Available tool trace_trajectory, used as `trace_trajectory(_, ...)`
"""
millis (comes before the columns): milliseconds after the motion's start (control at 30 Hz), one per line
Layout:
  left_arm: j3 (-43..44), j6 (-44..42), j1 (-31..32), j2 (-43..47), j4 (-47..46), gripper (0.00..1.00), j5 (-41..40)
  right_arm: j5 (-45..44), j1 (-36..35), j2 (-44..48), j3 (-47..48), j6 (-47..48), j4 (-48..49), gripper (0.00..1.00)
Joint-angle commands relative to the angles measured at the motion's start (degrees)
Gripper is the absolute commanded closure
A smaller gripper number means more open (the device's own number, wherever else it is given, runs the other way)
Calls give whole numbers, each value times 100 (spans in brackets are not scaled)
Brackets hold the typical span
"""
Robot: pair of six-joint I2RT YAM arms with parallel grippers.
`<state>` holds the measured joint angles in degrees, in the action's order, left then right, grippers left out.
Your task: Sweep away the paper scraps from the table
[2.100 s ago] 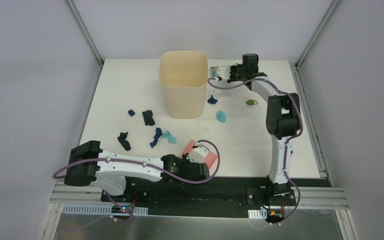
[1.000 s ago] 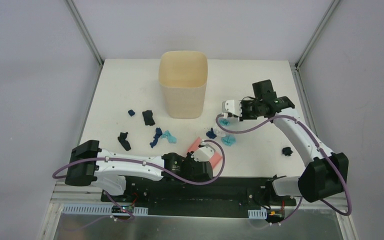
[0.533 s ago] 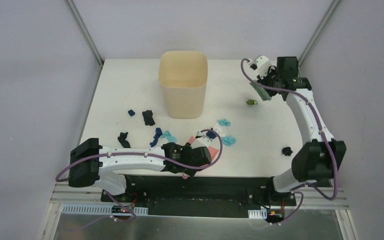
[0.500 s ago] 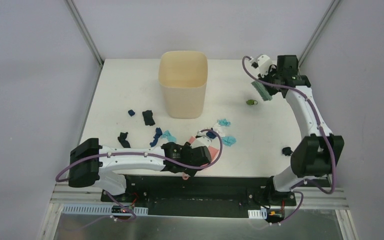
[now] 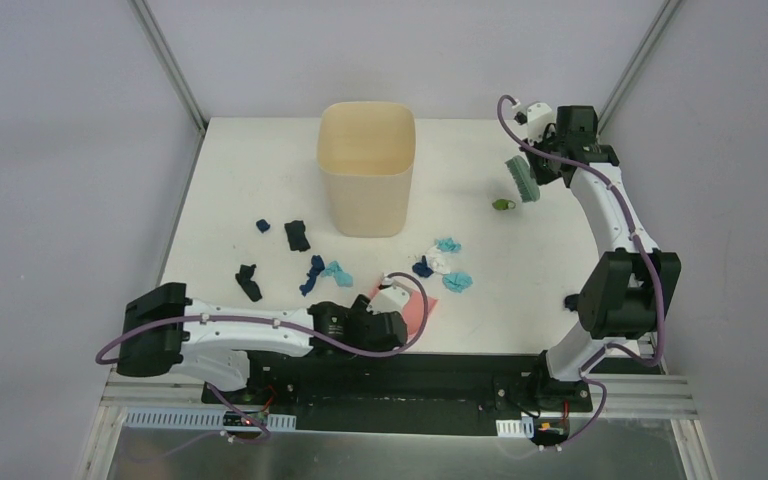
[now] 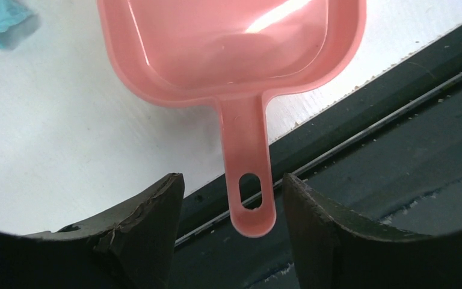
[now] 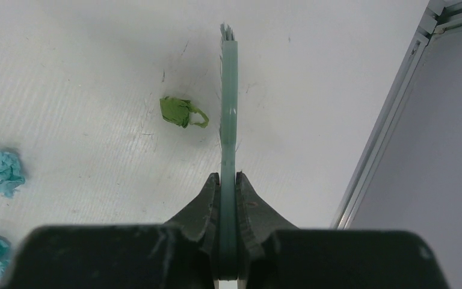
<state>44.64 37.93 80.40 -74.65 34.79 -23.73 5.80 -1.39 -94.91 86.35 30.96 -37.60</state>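
Observation:
My left gripper moves down next until its fingers straddle the holed part of the dustpan's handle, which lies below them and already lines up with their gap.
Paper scraps lie across the white table [image 5: 250, 170]: a teal, white and dark blue cluster [image 5: 442, 264], a teal and blue pair [image 5: 324, 273], black wads [image 5: 248, 282] [image 5: 297, 235], and one black wad [image 5: 572, 301] at the right. A green scrap [image 5: 502, 204] [image 7: 179, 112] lies just left of the green brush [image 5: 523, 180] [image 7: 229, 120]. My right gripper [image 5: 543, 163] [image 7: 228, 177] is shut on the brush and holds it above the table's far right. My left gripper [image 5: 378, 325] [image 6: 233, 179] is open. The pink dustpan [image 5: 417, 312] [image 6: 234, 48] has its handle between the jaws, untouched.
A tall beige bin [image 5: 365, 180] stands at the back centre. The dustpan's handle overhangs the table's front edge above the black base rail [image 6: 367, 168]. A metal frame rail [image 7: 391, 108] runs along the table's right edge, close to the brush.
My left gripper has let go of the dustpan but hardly moved. My right arm has shifted the brush far back and right, near the green scrap.

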Motion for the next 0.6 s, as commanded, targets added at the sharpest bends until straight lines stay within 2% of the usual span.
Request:
trace_trajectory(0, 235, -58, 179, -598, -277, 39, 51, 28, -19, 161, -15, -189, 323, 100)
trace_trajectory(100, 407, -60, 204, -1029, -165, 43, 7, -27, -19, 16, 77, -150, 297, 100)
trace_trajectory(200, 734, -12, 206, -1316, 235, 53, -170, -110, -86, -204, 241, -27, 55, 100)
trace_trajectory(333, 1102, -115, 209, -1298, 690, 67, -236, -420, -352, -369, 129, 320, -159, 100)
trace_trajectory(567, 1919, -726, 121, -1477, 1709, 82, 30, -673, -852, -295, -323, 342, -214, 100)
